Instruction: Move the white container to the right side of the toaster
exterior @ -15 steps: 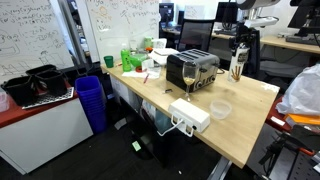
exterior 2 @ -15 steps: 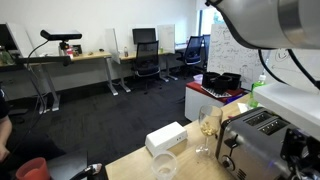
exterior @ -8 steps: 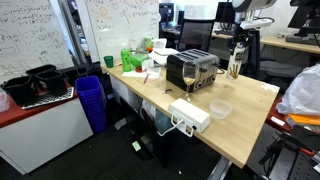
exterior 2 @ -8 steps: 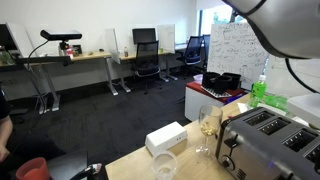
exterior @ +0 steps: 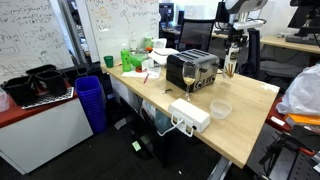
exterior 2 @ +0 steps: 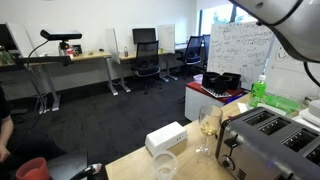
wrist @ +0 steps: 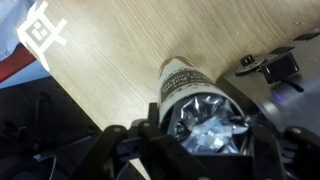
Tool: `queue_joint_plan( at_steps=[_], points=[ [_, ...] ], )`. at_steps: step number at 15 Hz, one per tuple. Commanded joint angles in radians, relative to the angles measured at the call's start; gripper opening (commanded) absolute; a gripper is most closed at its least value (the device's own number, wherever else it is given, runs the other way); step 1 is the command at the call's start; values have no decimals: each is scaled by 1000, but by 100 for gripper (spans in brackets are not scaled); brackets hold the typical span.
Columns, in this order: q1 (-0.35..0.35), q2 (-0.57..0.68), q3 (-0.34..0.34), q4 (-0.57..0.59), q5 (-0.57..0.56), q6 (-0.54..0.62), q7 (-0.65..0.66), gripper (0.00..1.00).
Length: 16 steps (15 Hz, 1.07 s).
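Note:
I need to move the white container in my gripper down and toward the far end of the silver toaster next, onto the tabletop. That side of the toaster is the task's goal.
My gripper (wrist: 205, 140) is shut on the white container (wrist: 183, 82), a cylinder with a printed label and a crinkled foil top. In an exterior view the gripper (exterior: 232, 52) holds the container (exterior: 231, 68) upright over the wooden table (exterior: 250, 125), close beside the far end of the silver toaster (exterior: 193, 70). The toaster also shows in an exterior view (exterior 2: 268, 145); the gripper is out of that view. I cannot tell whether the container touches the table.
A wine glass (exterior: 187, 75) (exterior 2: 207, 125) stands in front of the toaster. A clear plastic cup (exterior: 220, 109) (exterior 2: 165, 165) and a white box (exterior: 190, 113) (exterior 2: 166, 138) sit near the table's front. A green bottle stands at one end. A blue bin (exterior: 91, 100) is on the floor.
My gripper has moved with the container a little toward the toaster. The arm has swung aside in the closer exterior view.

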Motion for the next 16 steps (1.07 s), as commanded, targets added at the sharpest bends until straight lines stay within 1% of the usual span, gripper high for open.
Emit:
queue_joint_plan(
  at_steps=[1,6,11,13,16],
  points=[
    [-28,86,13,146,8,-70,-2,44],
    [-50,166,26,269,38,-80,29,44],
    [-54,214,25,346,59,-104,119,44],
    [-57,230,20,332,78,-75,135,44],
    [-70,250,20,325,100,-74,157,44]
  ],
)
